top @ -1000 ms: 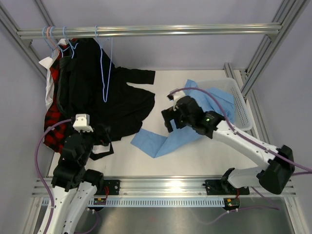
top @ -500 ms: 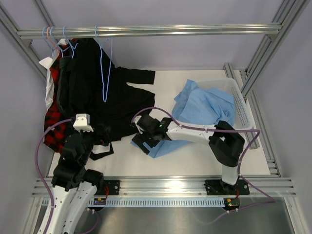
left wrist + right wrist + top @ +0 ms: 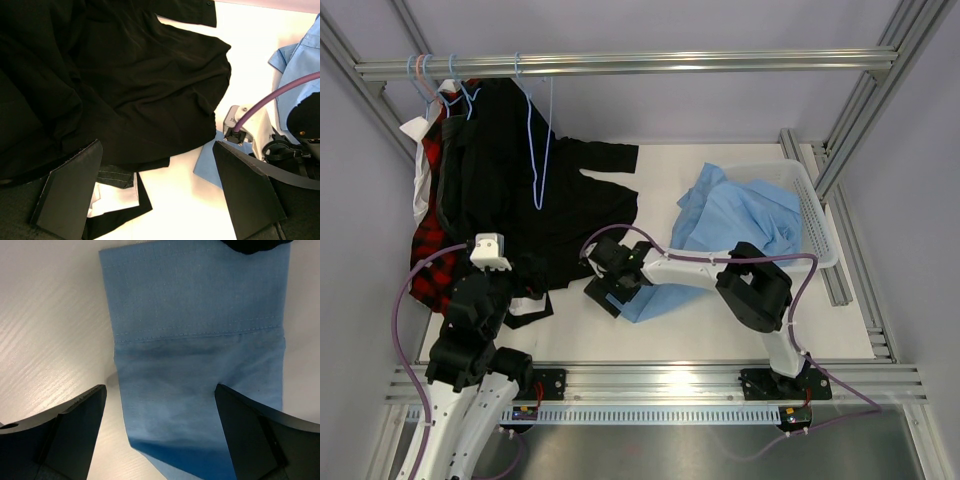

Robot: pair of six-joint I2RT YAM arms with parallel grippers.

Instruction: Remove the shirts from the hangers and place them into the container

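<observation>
My right gripper's fingers are already on either side of the light blue sleeve's side edge, one beyond the cloth, so they should close next, low beside the cuff's stitched seam [image 3: 150, 341].
The light blue shirt [image 3: 745, 220] lies heaped in the white container [image 3: 822, 215], with one sleeve [image 3: 655, 295] trailing out onto the table. My right gripper [image 3: 608, 290] is low over that sleeve's cuff [image 3: 200, 340]. It is open, with one finger [image 3: 75, 432] beside the sleeve, the other over it and nothing gripped. The black shirt [image 3: 535, 205] hangs from the rail and spreads over the table. My left gripper [image 3: 155, 195] stands open at its hem, over a white cloth edge [image 3: 115, 192]. One bare pale blue hanger [image 3: 537, 140] dangles in front of the black shirt.
A red-and-black plaid shirt [image 3: 428, 262] and a white one [image 3: 416, 175] hang at the far left beneath more hangers [image 3: 425, 80] on the metal rail [image 3: 670, 63]. Frame posts [image 3: 855, 110] rise behind the container. The right arm's purple cable [image 3: 270, 100] crosses the left wrist view.
My right arm has swung left from over the container and come down over the sleeve end on the table. The left arm has not moved. Both grippers stayed open.
</observation>
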